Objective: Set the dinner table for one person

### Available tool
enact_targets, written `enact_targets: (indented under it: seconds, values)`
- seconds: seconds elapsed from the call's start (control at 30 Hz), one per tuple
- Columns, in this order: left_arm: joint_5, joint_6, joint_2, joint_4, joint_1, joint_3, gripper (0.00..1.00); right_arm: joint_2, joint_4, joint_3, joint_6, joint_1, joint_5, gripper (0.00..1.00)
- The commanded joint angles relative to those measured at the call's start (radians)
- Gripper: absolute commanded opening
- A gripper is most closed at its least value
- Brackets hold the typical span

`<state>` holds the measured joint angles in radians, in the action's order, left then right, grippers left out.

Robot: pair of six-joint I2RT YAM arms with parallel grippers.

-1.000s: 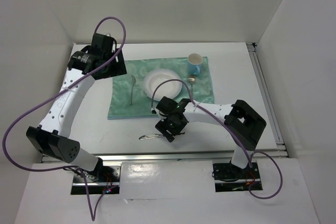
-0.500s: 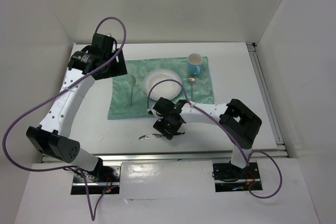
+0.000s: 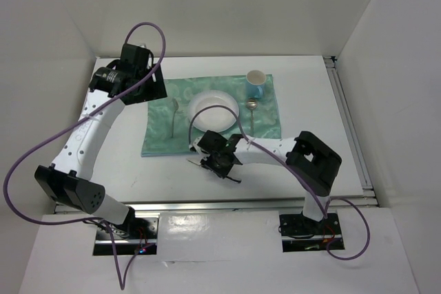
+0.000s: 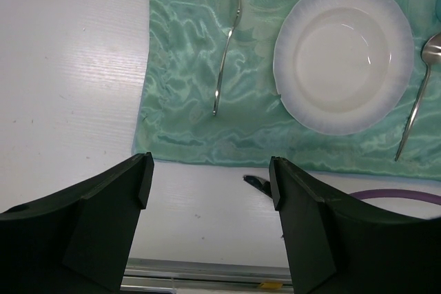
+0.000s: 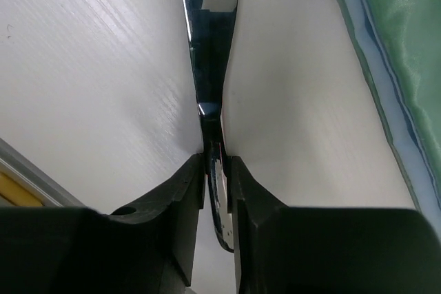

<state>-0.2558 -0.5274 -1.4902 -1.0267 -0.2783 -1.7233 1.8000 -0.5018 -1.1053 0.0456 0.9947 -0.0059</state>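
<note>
My right gripper turns next, moving outward and to the right in the top view, to release the knife (image 3: 196,162) on the empty part of the mat past the spoon (image 3: 252,111).
The white dinner table (image 3: 117,160) carries a teal mat (image 3: 158,135) with a white plate (image 3: 213,109), a fork (image 3: 173,116) left of it, a spoon (image 3: 252,111) right of it and a blue cup (image 3: 255,85) at the back right. My right gripper (image 3: 215,164) is shut on a metal knife (image 3: 196,162) just in front of the mat's near edge. In the right wrist view the knife (image 5: 210,32) runs forward from between the fingers (image 5: 179,197). My left gripper (image 4: 210,177) is open and empty, high over the mat's back left corner.
A metal rail (image 3: 241,204) runs along the table's near edge. A purple cable (image 3: 220,111) loops from the right wrist over the plate. White walls close in the back and both sides. In the left wrist view the fork (image 4: 227,46), plate (image 4: 342,56) and spoon (image 4: 417,94) lie on the mat.
My right gripper has swung left and back toward the mat's near edge, and the knife has moved with it from nearer the rail. The left arm has not moved.
</note>
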Motion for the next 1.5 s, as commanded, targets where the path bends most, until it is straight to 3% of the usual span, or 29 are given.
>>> enact_targets:
  seconds: [0.0,0.33,0.77,1.03,1.17,1.47]
  values:
    - [0.001,0.000,0.010,0.004,0.002,-0.027,0.86,0.038,0.036,0.030,-0.007,0.034,0.029,0.19]
    - [0.010,0.000,0.010,0.014,0.002,-0.007,0.85,-0.076,0.025,0.012,-0.007,0.108,0.193,0.03]
    - [0.020,-0.010,0.010,0.025,0.002,-0.007,0.85,-0.183,-0.047,-0.047,-0.016,0.107,0.340,0.01]
    - [0.053,-0.020,0.021,0.034,0.002,-0.005,0.85,-0.260,-0.102,-0.065,-0.196,-0.148,0.250,0.00]
    - [0.069,-0.020,0.031,0.051,0.002,0.010,0.85,-0.271,-0.112,-0.082,-0.245,-0.333,0.169,0.00]
    - [0.040,-0.020,0.021,0.051,0.002,-0.009,0.85,-0.079,-0.175,-0.220,-0.286,-0.589,0.084,0.00]
